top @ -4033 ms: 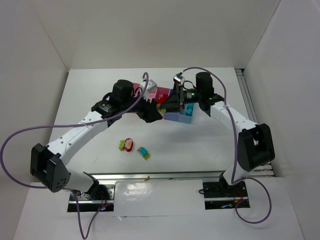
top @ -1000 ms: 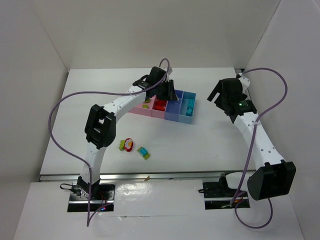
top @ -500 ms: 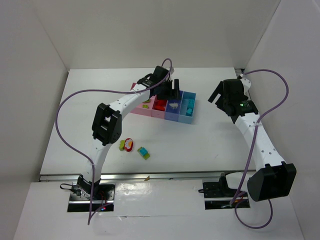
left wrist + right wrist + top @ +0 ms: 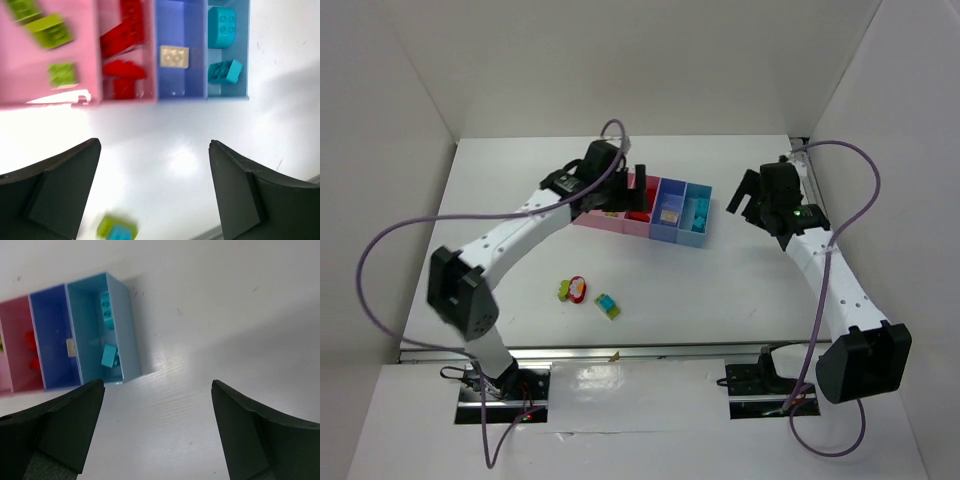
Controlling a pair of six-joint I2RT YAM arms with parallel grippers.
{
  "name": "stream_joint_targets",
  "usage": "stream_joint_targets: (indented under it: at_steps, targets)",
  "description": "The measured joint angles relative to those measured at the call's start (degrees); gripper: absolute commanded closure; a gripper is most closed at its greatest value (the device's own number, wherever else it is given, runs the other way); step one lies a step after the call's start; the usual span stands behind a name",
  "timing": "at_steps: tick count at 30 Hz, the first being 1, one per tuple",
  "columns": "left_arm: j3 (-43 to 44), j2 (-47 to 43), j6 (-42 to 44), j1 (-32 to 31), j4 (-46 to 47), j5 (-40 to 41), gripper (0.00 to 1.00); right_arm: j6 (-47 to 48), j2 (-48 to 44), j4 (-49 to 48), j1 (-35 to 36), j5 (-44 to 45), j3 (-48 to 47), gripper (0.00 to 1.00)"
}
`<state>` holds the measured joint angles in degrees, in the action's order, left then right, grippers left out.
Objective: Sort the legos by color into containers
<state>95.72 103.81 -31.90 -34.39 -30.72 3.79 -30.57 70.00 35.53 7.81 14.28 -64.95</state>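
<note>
My right gripper swings back past the light blue bin (image 4: 127, 330) next, then goes down onto the teal lego joined to lime outside the bins.
The containers (image 4: 698, 240) form a joined row at mid-table. In the left wrist view the far-left pink bin (image 4: 15, 75) holds lime legos (image 4: 50, 30), the second pink bin holds red legos (image 4: 125, 40), the blue bin holds one beige brick (image 4: 174, 56), and the light blue bin (image 4: 127, 330) holds two teal legos (image 4: 222, 30). My left gripper (image 4: 154, 150) hangs open and empty above the two pink bins. Right of the row, my right gripper (image 4: 157, 390) is open and empty. A lime-and-red cluster (image 4: 573, 289) and a teal-and-lime cluster (image 4: 608, 306) lie loose nearer the bases.
White walls stand at the back and both sides of the table. Purple cables loop above both arms. A metal rail (image 4: 640, 350) runs along the near edge by the arm bases.
My left gripper opened and the beige brick now lies in the blue bin. The left arm then drew back leftward off the blue bin. The right arm moved off the bins to the right.
</note>
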Motion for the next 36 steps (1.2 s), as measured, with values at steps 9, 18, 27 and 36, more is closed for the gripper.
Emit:
stream_joint_targets:
  at_steps: [9, 18, 27, 36]
  targets:
    - [-19.23, -23.96, -5.49, 7.63, -9.01, 8.59, 0.01, 8.37, 5.86, -3.67, 25.55, -7.91, 2.34, 0.06]
    - [-22.03, -27.32, -9.14, 14.23, -16.87, 13.09, 0.01, 13.64, 20.46, -4.52, 49.13, -9.90, -1.29, 0.05]
    - [-22.75, -32.87, -10.03, 17.73, -17.31, 13.81, 0.02, 15.54, 28.59, -8.55, 52.35, -11.76, -4.70, 0.08]
    - [-27.82, -32.87, -10.16, 17.99, -17.31, 12.63, 0.02, 17.27, 34.75, -9.49, 53.68, -13.64, -8.15, 0.15]
